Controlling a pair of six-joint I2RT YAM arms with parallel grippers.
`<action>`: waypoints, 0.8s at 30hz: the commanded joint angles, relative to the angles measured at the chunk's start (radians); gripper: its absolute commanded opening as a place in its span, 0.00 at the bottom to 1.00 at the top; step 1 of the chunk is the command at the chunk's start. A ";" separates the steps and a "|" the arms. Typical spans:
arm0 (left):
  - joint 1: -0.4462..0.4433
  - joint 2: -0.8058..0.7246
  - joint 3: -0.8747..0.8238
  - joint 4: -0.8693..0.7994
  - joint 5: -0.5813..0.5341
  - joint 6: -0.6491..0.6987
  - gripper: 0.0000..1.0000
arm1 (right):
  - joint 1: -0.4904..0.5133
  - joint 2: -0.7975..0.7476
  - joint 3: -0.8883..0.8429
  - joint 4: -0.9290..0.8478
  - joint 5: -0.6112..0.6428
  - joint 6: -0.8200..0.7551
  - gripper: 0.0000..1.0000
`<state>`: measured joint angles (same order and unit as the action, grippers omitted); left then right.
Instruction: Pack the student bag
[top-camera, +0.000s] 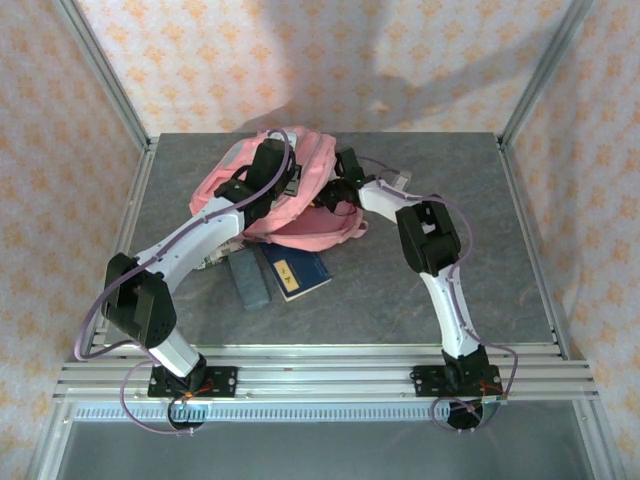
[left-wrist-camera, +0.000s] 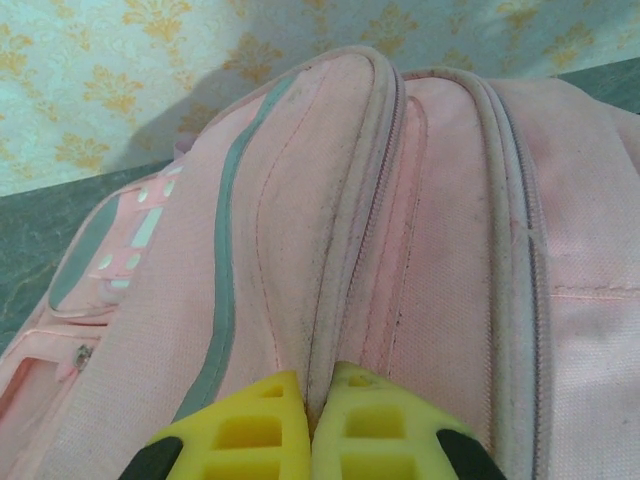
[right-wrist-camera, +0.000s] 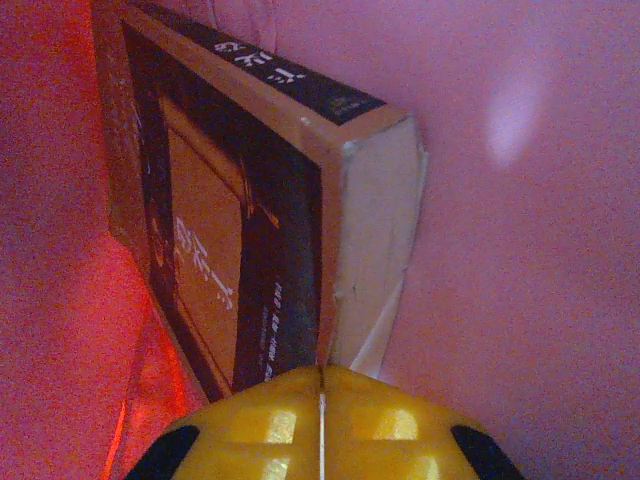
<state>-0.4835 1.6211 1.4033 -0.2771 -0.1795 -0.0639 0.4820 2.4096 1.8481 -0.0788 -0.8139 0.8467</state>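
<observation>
My left gripper will next lower the bag's raised fold toward the bag's opening (top-camera: 322, 222) and release it, as the dark and orange book stands inside.
The student bag (top-camera: 318, 232), large and pink, lies at the back middle of the table. In the left wrist view its front shows a grey trim stripe (left-wrist-camera: 222, 300) and zip lines. My left gripper (left-wrist-camera: 318, 390) is shut on a raised fold of the student bag (left-wrist-camera: 440, 230) along a zip seam. My right gripper (right-wrist-camera: 322, 368) is deep inside the bag, pink lining all round. Its yellow fingers are shut on nothing, right by a dark and orange book (right-wrist-camera: 230, 220) that stands on edge in there. From above, the right arm (top-camera: 380, 200) enters the bag's mouth from the right.
On the table just in front of the bag lie a blue book (top-camera: 297, 272) and a grey-blue book (top-camera: 247, 280). Metal frame posts and patterned walls close in the table on three sides. The left arm (top-camera: 190, 240) crosses above the books' left side.
</observation>
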 joint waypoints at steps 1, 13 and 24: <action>-0.001 0.014 0.022 0.125 -0.009 -0.020 0.00 | 0.036 0.072 0.120 0.026 -0.025 0.026 0.06; 0.030 0.135 0.099 0.162 -0.150 0.013 0.00 | -0.033 -0.213 -0.207 0.074 0.087 -0.051 0.25; 0.015 0.218 0.184 0.124 -0.166 -0.018 0.05 | -0.015 -0.683 -0.688 -0.006 0.268 -0.249 0.29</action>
<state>-0.4667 1.8675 1.5551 -0.2123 -0.3084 -0.0566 0.4320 1.8019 1.2465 -0.0547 -0.6170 0.6769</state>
